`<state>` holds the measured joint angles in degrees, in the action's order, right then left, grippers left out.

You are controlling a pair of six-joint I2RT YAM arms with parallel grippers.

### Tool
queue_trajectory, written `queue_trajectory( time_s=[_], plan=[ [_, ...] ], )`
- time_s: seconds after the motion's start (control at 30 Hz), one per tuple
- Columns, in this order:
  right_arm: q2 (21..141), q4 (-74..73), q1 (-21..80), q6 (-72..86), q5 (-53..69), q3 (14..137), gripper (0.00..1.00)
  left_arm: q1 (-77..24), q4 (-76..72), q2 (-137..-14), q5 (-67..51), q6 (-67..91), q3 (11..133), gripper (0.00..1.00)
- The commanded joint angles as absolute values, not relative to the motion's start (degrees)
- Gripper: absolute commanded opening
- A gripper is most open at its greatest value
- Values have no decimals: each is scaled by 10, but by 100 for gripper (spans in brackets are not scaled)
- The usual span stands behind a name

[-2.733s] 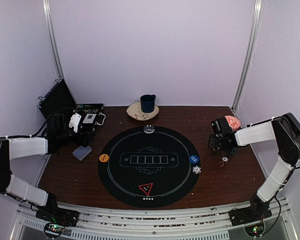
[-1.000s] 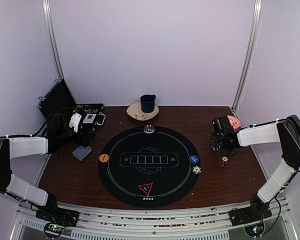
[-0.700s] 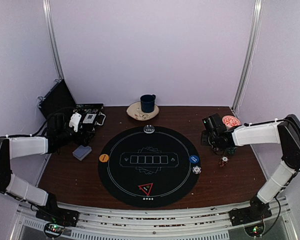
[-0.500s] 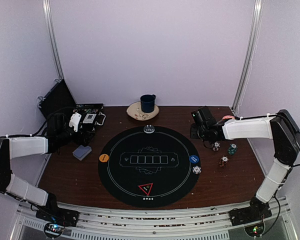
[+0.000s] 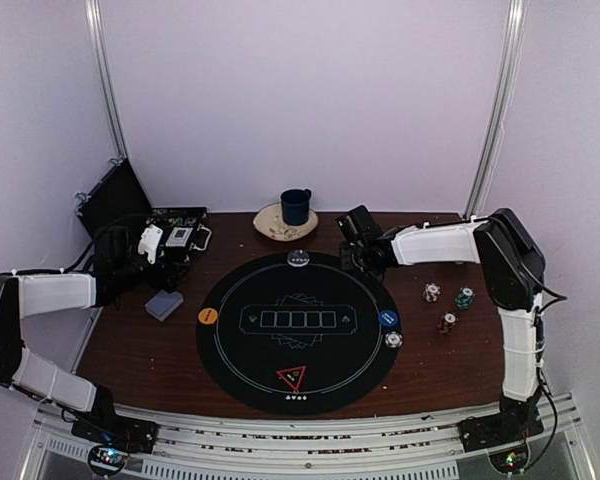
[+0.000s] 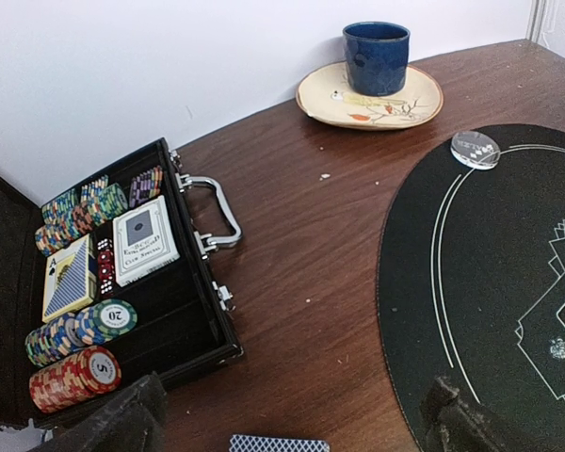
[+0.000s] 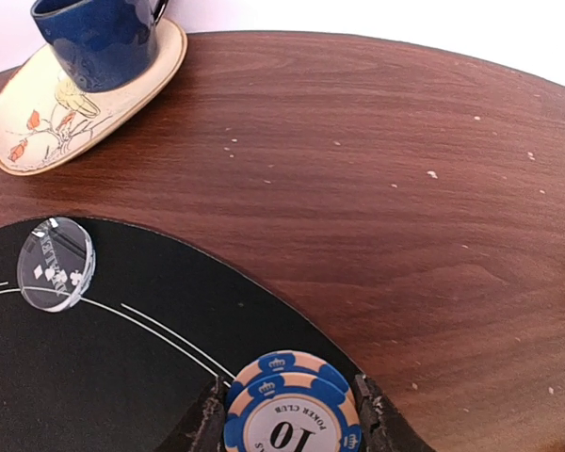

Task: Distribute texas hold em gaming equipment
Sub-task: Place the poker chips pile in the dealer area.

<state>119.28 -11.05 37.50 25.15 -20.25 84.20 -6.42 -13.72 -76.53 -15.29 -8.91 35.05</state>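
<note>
Bare mat [image 7: 139, 290] beside the clear disc lies below my right gripper, to its left in the top view. My right gripper will next move left in the top view and down, and release the chips.
My right gripper [image 7: 290, 416] is shut on two blue-and-cream poker chips [image 7: 292, 400] marked 10, just above the back right rim of the round black mat [image 5: 235, 350]. In the top view the right gripper [image 5: 353, 260] hangs to the right of the clear button disc [image 5: 298, 258]. On the mat lie an orange disc [image 5: 208, 316], a blue disc [image 5: 388, 318], one chip [image 5: 393, 339] and the red-edged triangle marker [image 5: 291, 378]. Three small chip stacks [image 5: 447, 303] stand right of the mat. My left gripper [image 6: 292, 419] hangs open over the grey-blue card deck [image 6: 279, 443].
An open black case [image 6: 184, 325] with chip rolls, dice and card packs lies at the back left. A dark blue mug [image 5: 296, 206] on a cream saucer [image 5: 271, 228] stands behind the mat. White walls and metal posts close in the table.
My right arm has swung left from the table's right side to the mat's back right rim, carrying the chips. The three chip stacks now show uncovered. The left arm has stayed still.
</note>
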Motion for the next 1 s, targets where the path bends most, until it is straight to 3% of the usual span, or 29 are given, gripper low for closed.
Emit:
queue_trajectory(
  time_s=[0.0, 0.97],
  plan=[
    [1229, -110, 380, 244, -196, 887, 22, -60, -162, -770, -152, -87, 365, 98],
    [1420, -127, 390, 228, -140, 1098, 23, -60, -165, -778, -147, -90, 366, 98]
  ],
)
